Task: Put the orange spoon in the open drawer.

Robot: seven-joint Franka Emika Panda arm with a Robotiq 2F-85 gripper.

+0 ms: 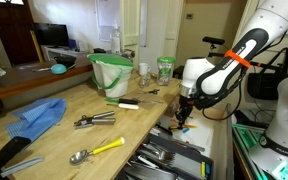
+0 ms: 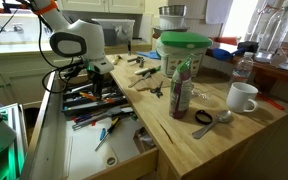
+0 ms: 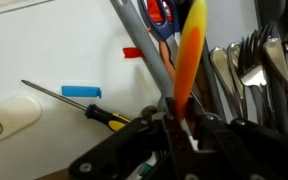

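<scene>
The robot's gripper will next go down toward the gray divider near the screwdriver handle (image 3: 162, 76) and let go of the orange spoon (image 3: 189, 50), because that part of the drawer is below the gripper.
In the wrist view my gripper (image 3: 177, 125) is shut on the orange spoon (image 3: 189, 50), which sticks out from the jaws over the open drawer (image 3: 54, 45). Below it lie forks (image 3: 246, 60) and other utensils. In both exterior views the gripper (image 1: 184, 110) (image 2: 80, 72) hangs low over the drawer (image 1: 174, 152) (image 2: 89, 158), above its filled cutlery section. The spoon itself can be made out in the exterior views.
A screwdriver (image 3: 84, 108) and a blue piece (image 3: 81, 91) lie in the drawer. On the counter are a yellow-handled spoon (image 1: 99, 150), a metal can opener, a blue cloth (image 1: 39, 115), a green-rimmed bucket (image 1: 112, 72), a bottle (image 2: 181, 88) and a white mug (image 2: 242, 97).
</scene>
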